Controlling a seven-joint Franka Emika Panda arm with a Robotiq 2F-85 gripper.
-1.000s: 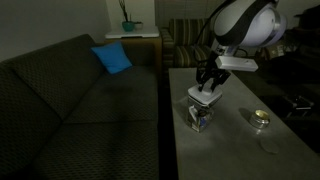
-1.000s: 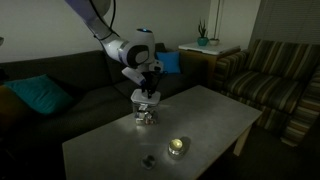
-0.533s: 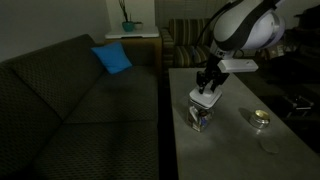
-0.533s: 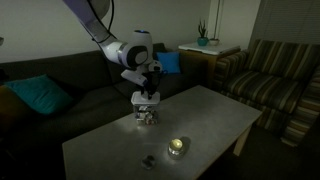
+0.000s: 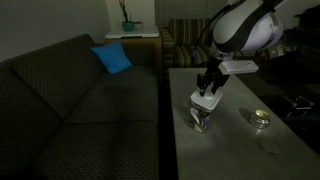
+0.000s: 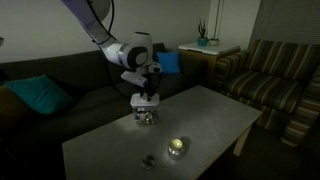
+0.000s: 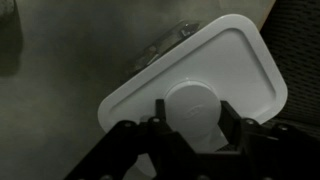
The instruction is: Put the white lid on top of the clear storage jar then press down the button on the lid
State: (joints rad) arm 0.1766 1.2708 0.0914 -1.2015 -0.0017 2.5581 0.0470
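Observation:
I will next move the lid with my gripper toward the shiny tin, over the jar's clear rim [image 7: 164, 48], because that rim shows past the lid's edge. Then I will open my gripper and release the button [image 7: 190, 100].
My gripper [image 7: 192, 118] is shut on the round button [image 7: 190, 100] in the middle of the white lid [image 7: 225, 60], one finger on each side of it. In both exterior views the lid [image 5: 206, 98] [image 6: 146, 100] sits just over the clear storage jar [image 5: 201, 120] [image 6: 147, 116], which stands on the grey table with my gripper [image 5: 209, 88] [image 6: 148, 90] directly above. In the wrist view the lid hides most of the jar; only part of its clear rim [image 7: 165, 48] shows past the lid's far edge. Whether the lid rests on the rim I cannot tell.
A small round shiny tin [image 5: 261, 118] [image 6: 178, 147] stands on the table [image 5: 240, 155] [image 6: 215, 115], with a small dark item [image 6: 148, 162] near it. A dark sofa [image 5: 80, 110] runs along the table's side. A blue cushion [image 5: 112, 57] lies on it.
The gripper with the lid has edged slightly lower toward the jar. The grip on the button is unchanged.

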